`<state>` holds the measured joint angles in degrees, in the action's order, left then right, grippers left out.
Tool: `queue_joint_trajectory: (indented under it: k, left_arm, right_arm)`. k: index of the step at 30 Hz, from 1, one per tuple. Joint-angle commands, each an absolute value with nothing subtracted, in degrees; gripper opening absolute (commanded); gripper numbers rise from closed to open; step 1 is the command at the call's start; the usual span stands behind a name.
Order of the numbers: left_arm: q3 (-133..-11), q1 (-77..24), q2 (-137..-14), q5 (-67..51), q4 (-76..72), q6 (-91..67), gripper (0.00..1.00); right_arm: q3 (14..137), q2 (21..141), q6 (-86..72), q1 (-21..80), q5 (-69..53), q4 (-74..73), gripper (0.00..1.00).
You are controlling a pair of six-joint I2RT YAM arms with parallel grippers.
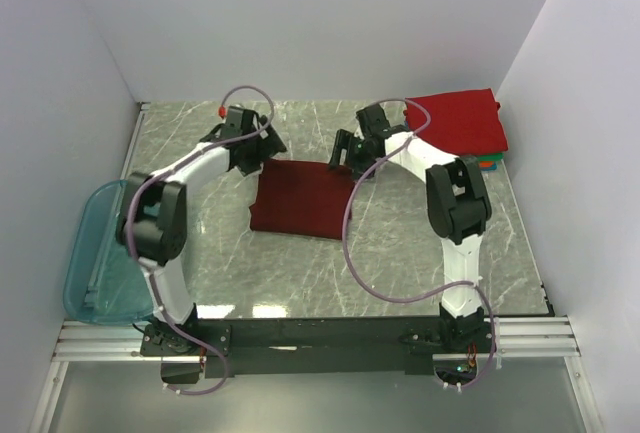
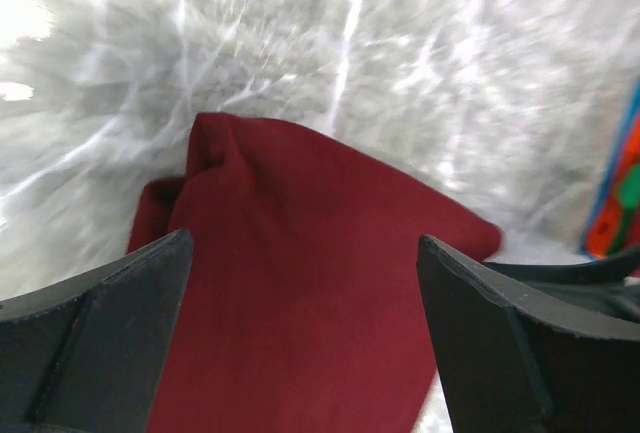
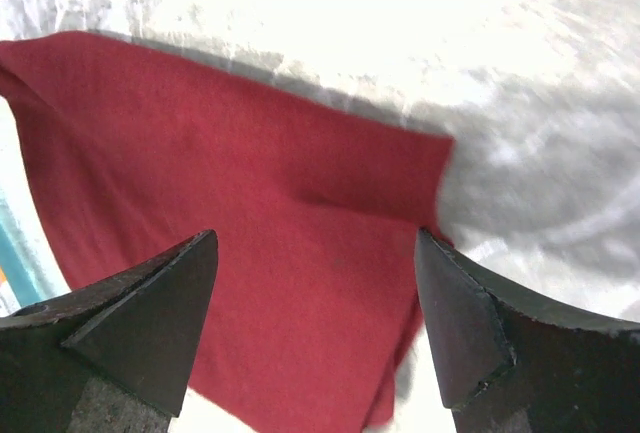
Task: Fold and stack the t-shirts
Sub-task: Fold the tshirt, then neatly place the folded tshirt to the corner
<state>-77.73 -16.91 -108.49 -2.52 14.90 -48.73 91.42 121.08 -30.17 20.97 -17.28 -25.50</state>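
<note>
I need to move my right gripper back and down next, onto the middle of the maroon t-shirt's stack-side edge (image 1: pixel 348 199) (image 3: pixel 402 321), because that spot is below the gripper and nearer my base.
A dark maroon t-shirt (image 1: pixel 300 198) lies folded into a flat rectangle in the middle of the marble table. My left gripper (image 1: pixel 262 150) hovers open over its back left corner, and the cloth (image 2: pixel 300 293) shows below between the wide-apart fingers (image 2: pixel 120 313). My right gripper (image 1: pixel 346 153) stands open over the back right corner, with the maroon cloth (image 3: pixel 250 193) under it. Neither gripper holds anything. At the back right sits a stack of folded t-shirts with a bright red one (image 1: pixel 458 121) on top and green, orange and blue edges (image 1: pixel 489 163) beneath.
A translucent teal bin (image 1: pixel 100 253) hangs over the table's left edge beside the left arm. White walls close in the table on the left, back and right. The edge of the coloured stack (image 2: pixel 620 198) shows at the right of the left wrist view.
</note>
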Motion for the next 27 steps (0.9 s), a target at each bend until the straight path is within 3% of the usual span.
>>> queue_joint_trajectory:
  k: [1,6,12,18,27]
  left_arm:
    - [-74.82,-16.52,-96.35,2.10,16.08,-47.37,1.00]
    - [-62.95,-16.52,-78.80,6.76,16.87,-49.04,0.99]
    - [-47.04,-16.52,-60.42,12.57,22.57,-53.17,0.99]
    - [-37.98,-16.52,-46.87,13.18,26.80,-56.16,0.99]
    - [-36.74,-16.52,-40.52,14.77,31.46,-56.52,0.99]
  right_arm:
    - [91.78,111.55,-28.56,20.74,-13.20,-28.92,0.86]
    - [81.32,99.52,-30.93,20.74,-12.03,-26.02,0.89]
    - [69.01,93.78,-34.80,21.71,-10.11,-22.24,0.90]
    - [64.34,95.97,-35.86,23.46,-9.76,-20.13,0.90]
    - [65.21,100.71,-37.26,26.89,-8.35,-19.25,0.87]
